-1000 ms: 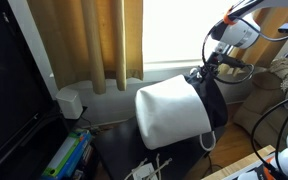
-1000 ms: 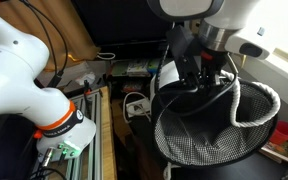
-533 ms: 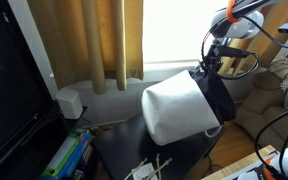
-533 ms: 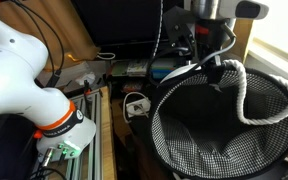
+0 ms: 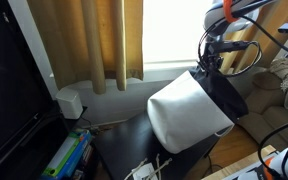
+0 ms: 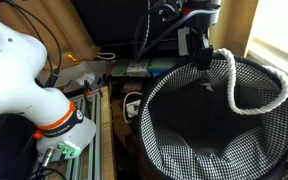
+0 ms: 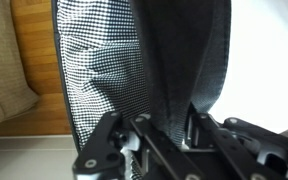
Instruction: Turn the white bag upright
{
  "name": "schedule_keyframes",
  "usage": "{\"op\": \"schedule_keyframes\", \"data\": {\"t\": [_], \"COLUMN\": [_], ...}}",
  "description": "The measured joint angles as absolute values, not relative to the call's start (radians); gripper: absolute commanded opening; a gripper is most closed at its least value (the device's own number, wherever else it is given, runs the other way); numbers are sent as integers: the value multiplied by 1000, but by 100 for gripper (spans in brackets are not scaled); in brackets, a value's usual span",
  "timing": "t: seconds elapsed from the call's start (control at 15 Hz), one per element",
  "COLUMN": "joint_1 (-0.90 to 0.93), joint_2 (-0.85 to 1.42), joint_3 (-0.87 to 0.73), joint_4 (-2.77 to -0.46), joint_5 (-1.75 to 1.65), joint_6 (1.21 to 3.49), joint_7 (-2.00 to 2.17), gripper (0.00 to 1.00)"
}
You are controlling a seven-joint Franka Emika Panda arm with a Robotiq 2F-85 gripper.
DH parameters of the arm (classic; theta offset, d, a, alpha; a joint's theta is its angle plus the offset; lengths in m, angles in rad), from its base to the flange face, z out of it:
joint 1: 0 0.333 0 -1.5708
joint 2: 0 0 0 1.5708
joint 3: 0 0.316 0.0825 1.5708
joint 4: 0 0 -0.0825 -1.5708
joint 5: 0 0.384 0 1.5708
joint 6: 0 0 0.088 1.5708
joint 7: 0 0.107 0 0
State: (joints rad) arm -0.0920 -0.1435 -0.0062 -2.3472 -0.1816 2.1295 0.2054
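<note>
My gripper will next carry the bag's black rim toward the small white device and then release it, because the bag's opening leans away from that side.
The white bag point(image 5: 189, 115) is a large soft fabric cylinder with a black rim. It hangs tilted above the dark table, mouth up and to the right. In an exterior view its mouth point(image 6: 214, 125) fills the frame, showing the black-and-white checked lining and a white cord handle point(image 6: 259, 95). My gripper point(image 5: 208, 62) is shut on the upper rim of the bag; it also shows in an exterior view point(image 6: 197, 55). In the wrist view the fingers point(image 7: 169, 125) pinch the dark rim fabric, with checked lining point(image 7: 99, 70) to the left.
A small white box-shaped device point(image 5: 70, 102) sits by the tan curtains point(image 5: 84, 40). Books point(image 5: 64, 158) lie at the lower left, white cables point(image 5: 149, 168) on the dark table. My white base point(image 6: 29, 90) stands beside a cluttered shelf point(image 6: 124, 70).
My gripper has risen with the bag's rim. The bag has swung from lying on its side to a steeper tilt, its mouth turning upward.
</note>
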Motion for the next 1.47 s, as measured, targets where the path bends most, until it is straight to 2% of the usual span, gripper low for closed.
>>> {"op": "schedule_keyframes", "data": {"t": [0.07, 0.33, 0.4, 0.6, 1.13, 1.47], "joint_1": [-88, -79, -79, -77, -17, 27], "joint_2": [-143, -142, -142, -138, -134, -108], "joint_3": [4, 23, 23, 23, 110, 141], "joint_4": [-2345, -2342, -2342, -2342, -2342, -2348], "joint_5": [-213, -267, -268, -278, -554, -575], "joint_6": [2125, 2125, 2125, 2125, 2024, 2019], "joint_7": [229, 267, 267, 267, 373, 446], "gripper": [4, 4, 1, 1, 1, 1]}}
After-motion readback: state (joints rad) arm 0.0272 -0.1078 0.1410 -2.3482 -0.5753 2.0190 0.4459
